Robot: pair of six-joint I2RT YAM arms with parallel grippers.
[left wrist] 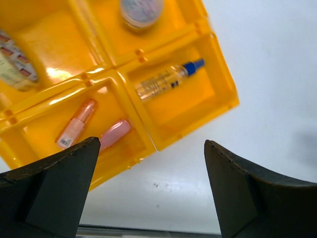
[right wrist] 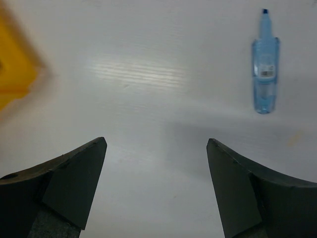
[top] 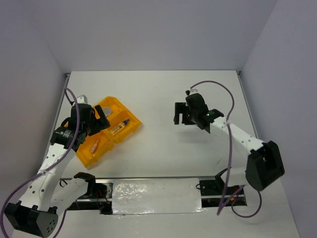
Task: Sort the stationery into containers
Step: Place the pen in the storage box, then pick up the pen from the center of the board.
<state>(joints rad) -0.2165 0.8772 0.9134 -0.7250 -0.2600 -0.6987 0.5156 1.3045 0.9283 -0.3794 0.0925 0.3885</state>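
Next, my right gripper moves toward the right in the wrist view and lowers over the blue pen-like piece's body [right wrist: 266,74], which lies below and that way.
The translucent yellow tray [top: 85,157] lies at the left, and its containers hold stationery. In the left wrist view the tray [left wrist: 224,84] shows a clear tube with a blue cap [left wrist: 167,79], an orange pen [left wrist: 77,124] beside a pink piece [left wrist: 115,133], a greyish jar [left wrist: 141,10] and a tape ring [left wrist: 11,67]. My left gripper [left wrist: 152,144] hangs open and empty above the tray's near edge [top: 99,123]. A blue pen-like piece [right wrist: 265,74] lies loose on the table. My right gripper [right wrist: 156,142] is open and empty, short of it and to its left [top: 182,118].
A corner of the tray [right wrist: 12,69] shows blurred at the left of the right wrist view. White walls close in the table on three sides. A shiny foil strip [top: 156,196] runs along the near edge between the arm bases.
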